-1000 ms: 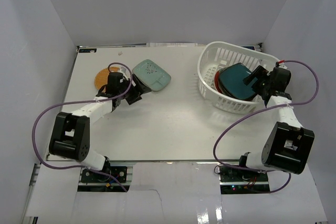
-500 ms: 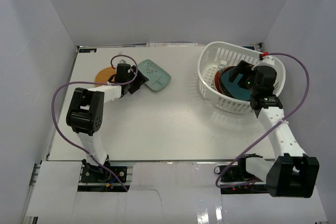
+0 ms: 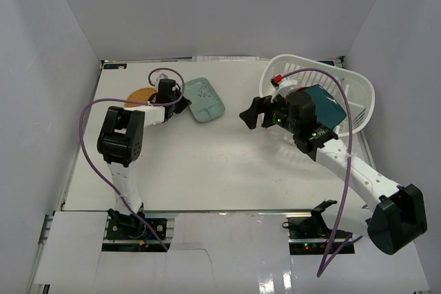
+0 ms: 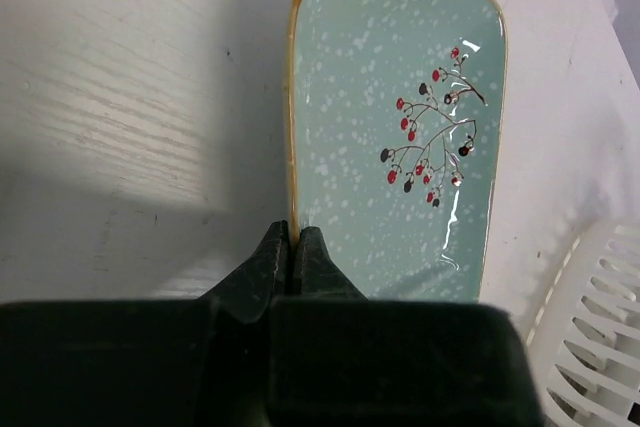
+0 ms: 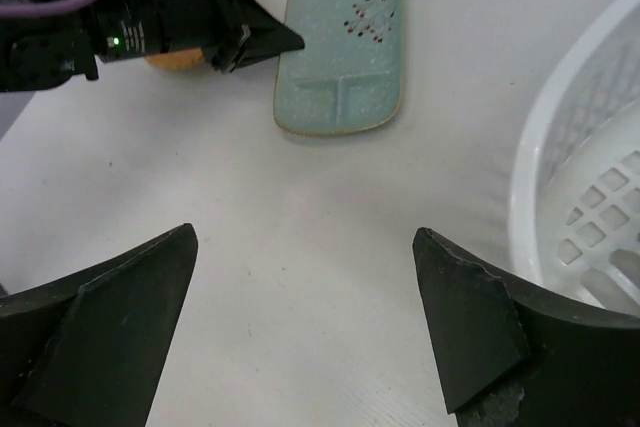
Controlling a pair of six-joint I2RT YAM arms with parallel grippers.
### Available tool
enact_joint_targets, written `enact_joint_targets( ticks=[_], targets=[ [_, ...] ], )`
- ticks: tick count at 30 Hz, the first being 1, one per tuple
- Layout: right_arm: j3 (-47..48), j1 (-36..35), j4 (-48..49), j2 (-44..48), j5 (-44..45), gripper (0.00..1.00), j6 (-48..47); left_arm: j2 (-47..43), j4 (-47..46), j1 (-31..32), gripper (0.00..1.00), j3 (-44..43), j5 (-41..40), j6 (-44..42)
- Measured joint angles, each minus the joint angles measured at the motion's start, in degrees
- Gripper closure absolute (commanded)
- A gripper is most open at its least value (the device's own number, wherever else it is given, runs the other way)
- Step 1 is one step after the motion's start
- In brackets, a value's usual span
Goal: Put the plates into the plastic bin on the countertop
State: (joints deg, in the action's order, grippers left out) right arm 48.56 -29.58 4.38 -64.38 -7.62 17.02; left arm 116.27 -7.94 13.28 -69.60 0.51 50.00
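Note:
Next, my right gripper goes toward the left in the top view onto the mint plate's rim nearest the bin, since my left gripper holds the opposite rim.
A mint rounded-rectangle plate with a red berry sprig lies on the countertop at the back. My left gripper is shut on its tan left rim. An orange round plate lies just left of it, mostly hidden by the left arm. The white plastic bin stands at the back right with a dark teal plate inside. My right gripper hangs open over bare countertop, left of the bin, with nothing between its fingers.
White enclosure walls rise on three sides. Purple cables loop from both arms, and the right arm's cable arcs over the bin. The bin's slotted wall shows close to the right of the mint plate in the left wrist view.
My left gripper reached the mint plate's edge and shut on it. My right arm came out of the bin and swung left over the countertop, jaws open.

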Motion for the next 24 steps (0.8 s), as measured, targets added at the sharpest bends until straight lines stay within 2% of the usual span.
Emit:
enact_joint_targets(
  ticks=[2,4,6,9,15,19,20,23,24],
  targets=[
    [1.1,-1.4,-0.4,-2.8,-0.8,0.02,-1.1,-0.3,-1.0,0.0,1.0,1.0,0.1,0.0],
    [2.9,-2.5,-1.7,-5.8,-1.7,0.06,-2.1,-2.5,-2.6,0.0,1.0,4.4,0.9,-0.1],
    [5.3,-3.3,-2.8,-8.7,-2.8,0.1,-2.8,-6.6,-3.0,0.0,1.0,9.3,1.8,-0.7],
    [9.5,-4.3,-3.9,-13.0,-3.6,0.1,-3.6,-14.5,-2.6,0.0,1.0,17.1,3.3,-1.5],
    [14.6,-5.1,-4.1,-22.1,-3.7,0.1,-3.6,-27.3,-4.2,1.6,1.0,27.1,9.4,-1.1],
    [15.1,-5.7,-4.7,-26.9,-3.5,0.0,-2.6,-33.9,-4.5,3.1,1.0,30.9,13.2,-0.8],
    [15.1,-5.8,-4.7,-27.6,-3.5,0.04,-2.3,-35.3,-4.6,3.5,1.0,31.6,14.1,-0.8],
    [15.1,-6.1,-4.7,-28.8,-3.7,0.06,-1.5,-38.4,-4.5,4.2,1.0,32.4,16.3,-0.8],
    [15.1,-6.2,-4.7,-28.9,-3.9,0.1,-1.1,-39.1,-4.5,4.2,1.0,32.6,16.8,-0.8]
  ],
)
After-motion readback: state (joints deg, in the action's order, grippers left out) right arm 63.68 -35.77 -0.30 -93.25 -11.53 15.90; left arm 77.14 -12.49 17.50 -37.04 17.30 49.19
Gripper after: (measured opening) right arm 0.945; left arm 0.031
